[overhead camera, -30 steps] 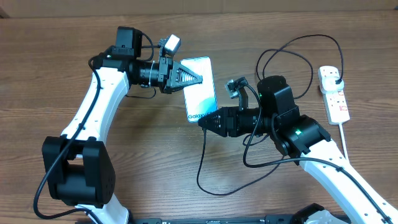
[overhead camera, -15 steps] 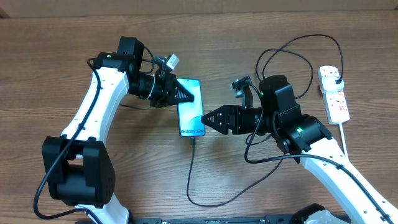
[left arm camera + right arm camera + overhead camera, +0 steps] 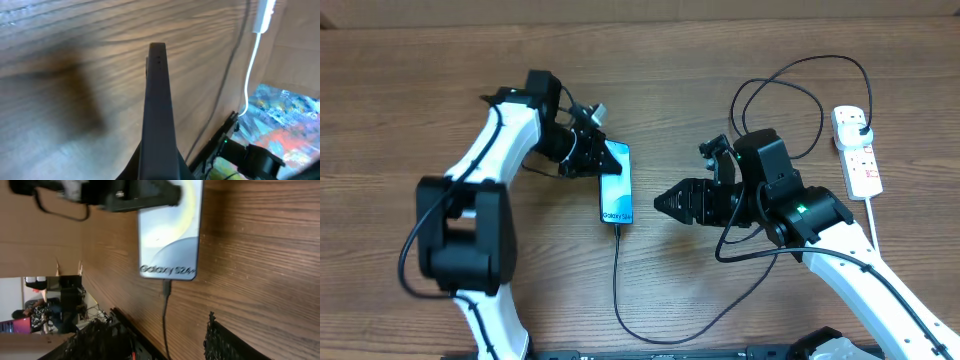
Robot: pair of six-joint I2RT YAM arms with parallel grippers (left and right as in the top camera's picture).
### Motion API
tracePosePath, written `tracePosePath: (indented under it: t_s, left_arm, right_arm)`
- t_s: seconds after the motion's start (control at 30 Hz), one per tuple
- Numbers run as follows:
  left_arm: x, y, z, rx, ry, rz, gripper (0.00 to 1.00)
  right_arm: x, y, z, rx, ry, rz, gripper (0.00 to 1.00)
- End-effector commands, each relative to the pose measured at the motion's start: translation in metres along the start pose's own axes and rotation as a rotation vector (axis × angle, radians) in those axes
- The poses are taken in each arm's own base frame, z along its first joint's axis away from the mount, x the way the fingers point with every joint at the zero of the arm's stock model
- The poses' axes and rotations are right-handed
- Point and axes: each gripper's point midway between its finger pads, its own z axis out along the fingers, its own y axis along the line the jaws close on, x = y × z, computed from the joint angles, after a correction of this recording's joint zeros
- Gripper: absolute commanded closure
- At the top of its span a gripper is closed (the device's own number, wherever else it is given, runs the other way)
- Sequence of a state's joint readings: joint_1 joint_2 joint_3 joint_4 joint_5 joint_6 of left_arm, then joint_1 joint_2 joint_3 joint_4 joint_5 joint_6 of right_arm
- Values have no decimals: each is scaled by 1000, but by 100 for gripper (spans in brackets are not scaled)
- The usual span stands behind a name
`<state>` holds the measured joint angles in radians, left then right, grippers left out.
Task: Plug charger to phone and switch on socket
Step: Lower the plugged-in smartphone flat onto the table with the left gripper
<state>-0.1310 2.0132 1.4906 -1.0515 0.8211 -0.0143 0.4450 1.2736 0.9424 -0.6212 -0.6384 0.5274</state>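
Note:
The left gripper lowers the phone (image 3: 617, 187) onto the shadowed tabletop below next and releases the phone's upper part there, since the charger's connector already sits in the phone's bottom port.
The phone (image 3: 617, 187) has a blue-teal screen reading "Galaxy S24+". My left gripper (image 3: 599, 157) is shut on its top end and holds it low over the table. In the left wrist view I see the phone (image 3: 157, 90) edge-on between my jaws. The charger's connector (image 3: 166, 287) sits in the phone's bottom port. Its thin black cable (image 3: 618, 290) loops down, right and up to a white plug in the socket (image 3: 860, 158). My right gripper (image 3: 667, 201) is open and empty, just right of the phone. Its fingers (image 3: 160, 345) frame the cable.
The socket's thick white cord (image 3: 873, 222) runs down the right side and also shows in the left wrist view (image 3: 249, 75). Black cable loops (image 3: 790, 90) lie behind my right arm. The table's front edge (image 3: 125, 325) is near the cable.
My right gripper has let go of the connector, now plugged in, and drawn back to the right. My left gripper has carried the phone down and left.

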Motion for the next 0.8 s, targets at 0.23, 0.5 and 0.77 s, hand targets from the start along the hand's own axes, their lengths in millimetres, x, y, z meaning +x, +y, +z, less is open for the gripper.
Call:
tracePosePath:
  t_s: [0.23, 0.5, 0.77]
  left_arm:
    - [-10, 34, 38, 44, 43, -38, 96]
    - [-11, 44, 47, 43, 55, -54, 96]
    - [-13, 53, 48, -2, 49, -72, 96]
  right_arm:
    - [-2, -4, -3, 35, -13, 9, 36]
    - [-1, -6, -3, 40, -10, 13, 36]
    - [0, -6, -3, 43, -5, 18, 36]
